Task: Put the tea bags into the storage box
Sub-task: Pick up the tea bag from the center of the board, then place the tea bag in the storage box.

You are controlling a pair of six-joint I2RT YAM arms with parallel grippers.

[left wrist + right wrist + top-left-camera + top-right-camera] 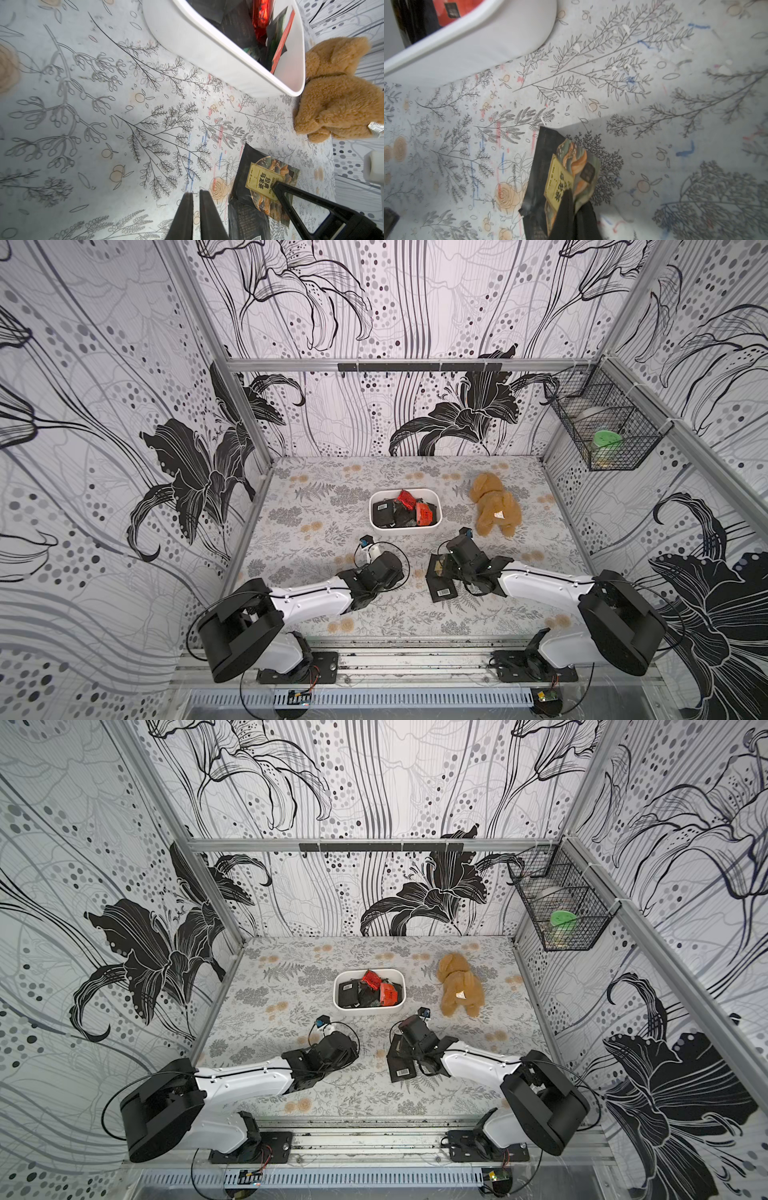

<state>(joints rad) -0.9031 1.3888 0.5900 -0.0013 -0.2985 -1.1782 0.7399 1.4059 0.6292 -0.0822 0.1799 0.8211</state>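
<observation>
My right gripper holds the tea bag and will move up and outward over the rim of the box's end away from the plush toy to release it, since that end lies outward.
The white storage box stands mid-table and holds several tea bags, black and shiny red ones. Two more tea bags lie on the table in front of it. One is black with a barcode. The other carries a yellow label and partly overlaps it. My right gripper is shut on the edge of the yellow-label tea bag, which bends up at the grip. My left gripper hovers low over bare table to the left of these, shut apart from a slim gap, with nothing between its fingers.
A tan plush toy lies just right of the box, close to the right arm's wrist. A black wire basket hangs on the right wall with a green-lidded jar inside. The two wrists sit close together in front of the box.
</observation>
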